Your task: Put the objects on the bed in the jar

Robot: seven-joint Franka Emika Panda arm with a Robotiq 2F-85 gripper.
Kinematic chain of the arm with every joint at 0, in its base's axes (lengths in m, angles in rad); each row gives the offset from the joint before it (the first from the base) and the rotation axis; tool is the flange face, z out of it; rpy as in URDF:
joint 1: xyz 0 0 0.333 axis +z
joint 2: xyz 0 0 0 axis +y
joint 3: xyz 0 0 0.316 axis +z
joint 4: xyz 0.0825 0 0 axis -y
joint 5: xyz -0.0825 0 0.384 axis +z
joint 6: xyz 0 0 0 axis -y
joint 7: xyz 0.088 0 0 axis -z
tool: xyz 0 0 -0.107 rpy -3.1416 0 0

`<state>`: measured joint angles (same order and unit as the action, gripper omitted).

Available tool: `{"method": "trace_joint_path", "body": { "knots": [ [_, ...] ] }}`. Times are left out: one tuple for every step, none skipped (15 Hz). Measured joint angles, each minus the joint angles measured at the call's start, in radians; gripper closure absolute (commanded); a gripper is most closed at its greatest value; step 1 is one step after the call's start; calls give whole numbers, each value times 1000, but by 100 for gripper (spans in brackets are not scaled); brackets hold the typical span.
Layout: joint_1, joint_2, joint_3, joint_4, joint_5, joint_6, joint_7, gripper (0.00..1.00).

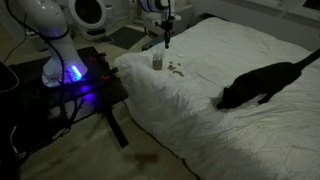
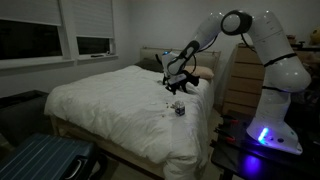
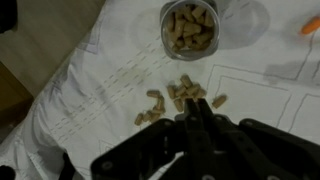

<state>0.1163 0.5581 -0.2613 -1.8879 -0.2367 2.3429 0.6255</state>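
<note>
Tan bits already sit at the spot for the release. My gripper should next move back over the jar's opening (image 1: pixel 157 56) (image 3: pixel 190 26), nearer the base, then go down there and let go.
The jar (image 3: pixel 190 28) stands upright on the bed (image 3: pixel 265 95), seen from above in the wrist view with several tan bits inside it. More of the objects (image 3: pixel 172 99) lie scattered on the white cover just below the jar. My gripper (image 3: pixel 192 106) hangs over this scatter, its jaws shut together, tips well above the bits. In an exterior view the gripper (image 1: pixel 167 42) hovers above and slightly behind the jar (image 1: pixel 157 61) and the objects (image 1: pixel 176 68). The jar (image 2: pixel 179 108) also shows below the gripper (image 2: pixel 172 84).
A large black animal shape (image 1: pixel 255 86) stands on the bed (image 1: pixel 215 125) well away from the jar. The robot base (image 1: pixel 62 48) stands on a dark stand beside the bed's edge. A dresser (image 2: pixel 236 80) and a suitcase (image 2: pixel 40 160) flank the bed (image 2: pixel 110 110).
</note>
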Motion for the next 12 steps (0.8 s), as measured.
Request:
{"method": "trace_joint_path", "body": {
  "knots": [
    [9,-30,0,-33,-22,0,2,99],
    [16,-54,1,-60,-40,0,5,99],
    [21,-73,3,-83,-56,1,5,99],
    [25,-86,5,-102,-70,2,6,99],
    [25,-94,8,-116,-78,5,7,99],
    [25,-96,10,-126,-83,8,7,99],
    [25,-96,11,-133,-86,10,7,99],
    [23,-96,12,-140,-86,12,7,99],
    [22,-95,13,-146,-86,12,7,99],
    [21,-95,14,-151,-86,14,6,99],
    [19,-93,15,-155,-86,15,6,99],
    [17,-91,16,-158,-86,17,5,99]
  ]
}}
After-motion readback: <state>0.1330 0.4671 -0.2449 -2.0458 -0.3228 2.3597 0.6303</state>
